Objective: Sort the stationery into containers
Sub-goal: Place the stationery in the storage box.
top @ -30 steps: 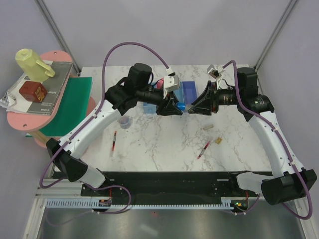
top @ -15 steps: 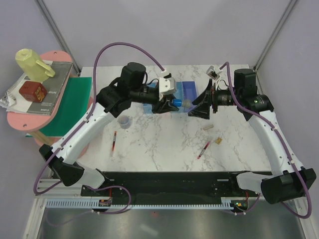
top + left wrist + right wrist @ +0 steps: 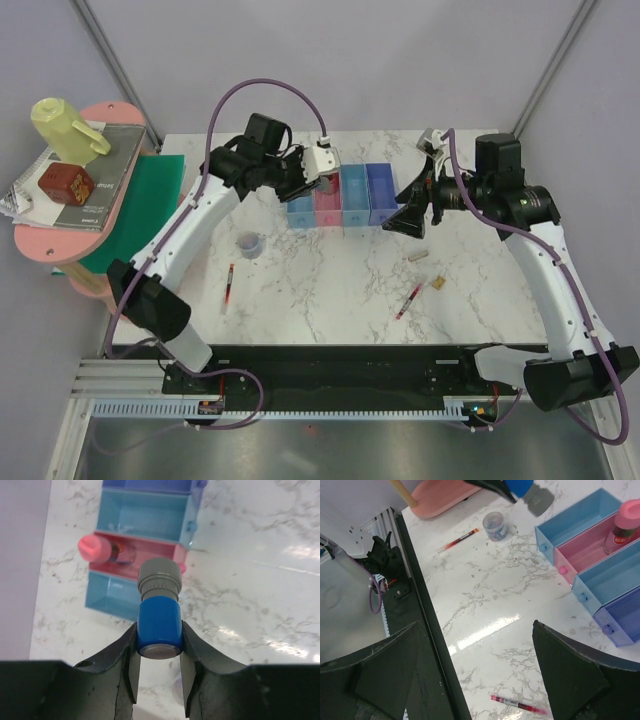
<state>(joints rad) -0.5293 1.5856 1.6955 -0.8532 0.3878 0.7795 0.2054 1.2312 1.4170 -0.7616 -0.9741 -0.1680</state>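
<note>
Next, my left gripper shifts outward and slightly to the left in the top view to the empty blue end bin, lowers and releases the small blue piece inside.
My left gripper (image 3: 159,636) is shut on a small blue piece (image 3: 159,625) with a grey top (image 3: 159,581), held above the near ends of the blue (image 3: 112,597) and pink (image 3: 150,555) containers. A pink glue stick (image 3: 102,550) lies in the pink bin (image 3: 328,208). From above, the left gripper (image 3: 312,187) hangs over the joined row of bins (image 3: 354,200). To their right my right gripper (image 3: 405,215) stands wide open with nothing in it. Two red pens (image 3: 229,285) (image 3: 409,300), a clear round tub (image 3: 249,243) and a tan block (image 3: 438,285) lie on the table.
A short beige stick (image 3: 419,257) lies near the tan block. Left of the table a pink stand (image 3: 60,240) carries a yellow-green jug (image 3: 65,128), books (image 3: 100,175) and a red cube (image 3: 65,183), beside a green sheet (image 3: 140,210).
The two grippers met at the blue piece. The right one then opened and drew back to the right. The left arm swung back and left with the piece, over the bins.
</note>
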